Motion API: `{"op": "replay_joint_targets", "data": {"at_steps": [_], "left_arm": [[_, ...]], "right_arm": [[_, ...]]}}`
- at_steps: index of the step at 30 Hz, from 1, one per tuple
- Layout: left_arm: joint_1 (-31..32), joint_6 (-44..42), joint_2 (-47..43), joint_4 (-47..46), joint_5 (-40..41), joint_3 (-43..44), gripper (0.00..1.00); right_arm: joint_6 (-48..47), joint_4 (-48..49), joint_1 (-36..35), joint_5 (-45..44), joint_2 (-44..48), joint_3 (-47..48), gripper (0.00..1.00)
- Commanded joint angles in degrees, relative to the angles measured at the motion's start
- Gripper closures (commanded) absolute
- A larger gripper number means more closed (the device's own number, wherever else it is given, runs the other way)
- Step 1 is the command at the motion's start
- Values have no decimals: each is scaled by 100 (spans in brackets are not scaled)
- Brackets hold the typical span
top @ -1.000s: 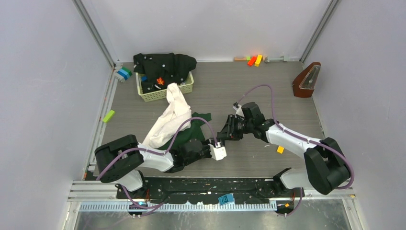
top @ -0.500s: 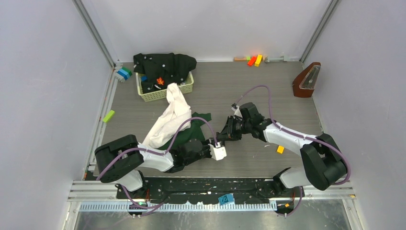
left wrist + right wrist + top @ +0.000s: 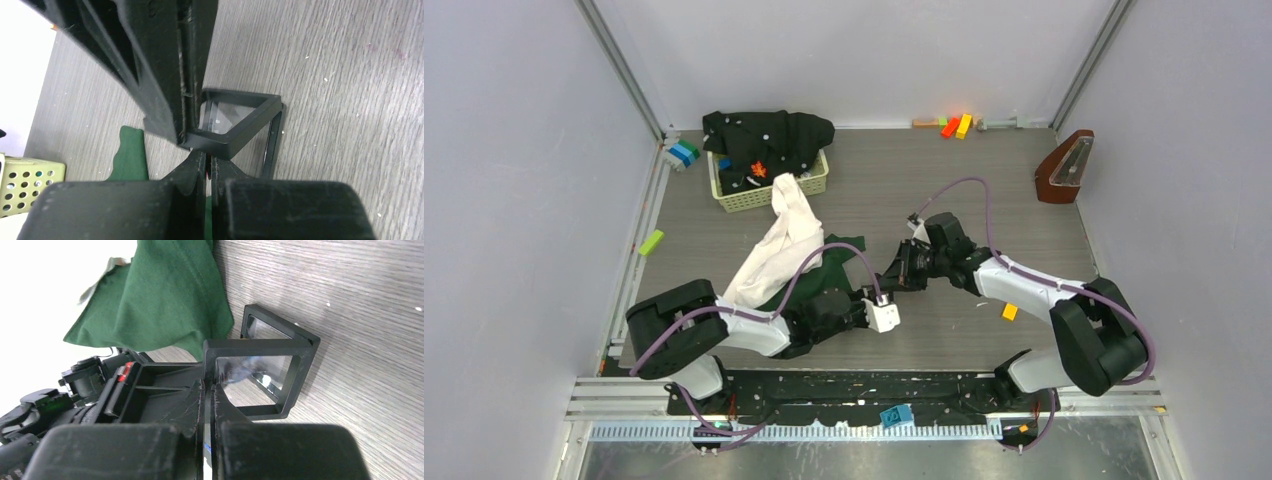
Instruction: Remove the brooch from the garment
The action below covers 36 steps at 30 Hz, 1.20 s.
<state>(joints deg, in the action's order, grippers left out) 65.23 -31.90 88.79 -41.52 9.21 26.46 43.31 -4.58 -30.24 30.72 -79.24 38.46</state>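
Note:
My right gripper should next move outward with the black box [image 3: 295, 380] and let go of it on the bare tabletop, because that spot is clear of the garment.
The cream-white and dark green garment [image 3: 779, 250] lies on the table left of centre; its green part shows in the left wrist view [image 3: 130, 155] and the right wrist view [image 3: 170, 295]. A small black square box [image 3: 295, 380] with a clear window stands open just right of it [image 3: 240, 130]. My right gripper [image 3: 894, 283] [image 3: 209, 390] is shut on the box's frame edge. My left gripper [image 3: 871, 297] [image 3: 208, 162] faces it at the box's near corner, jaws almost closed. The two grippers nearly touch.
A yellow-green basket [image 3: 769, 195] at the back left holds a black speckled garment [image 3: 764, 135] with an orange ornament [image 3: 759, 168]. A brown wedge [image 3: 1064, 168] stands back right. Coloured blocks [image 3: 954, 126] lie by the back wall, an orange block [image 3: 1009, 312] by the right arm.
The right arm has drawn slightly left, bringing the box closer to the left gripper. The left wrist has shifted only a little. The left grip stays the same, but the right has closed.

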Motion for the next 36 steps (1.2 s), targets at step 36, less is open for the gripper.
{"op": "replay_joint_targets", "data": {"at_steps": [36], "left_arm": [[24, 240, 384, 421, 526, 404, 100]], "right_arm": [[349, 941, 853, 852, 351, -801, 100]]}}
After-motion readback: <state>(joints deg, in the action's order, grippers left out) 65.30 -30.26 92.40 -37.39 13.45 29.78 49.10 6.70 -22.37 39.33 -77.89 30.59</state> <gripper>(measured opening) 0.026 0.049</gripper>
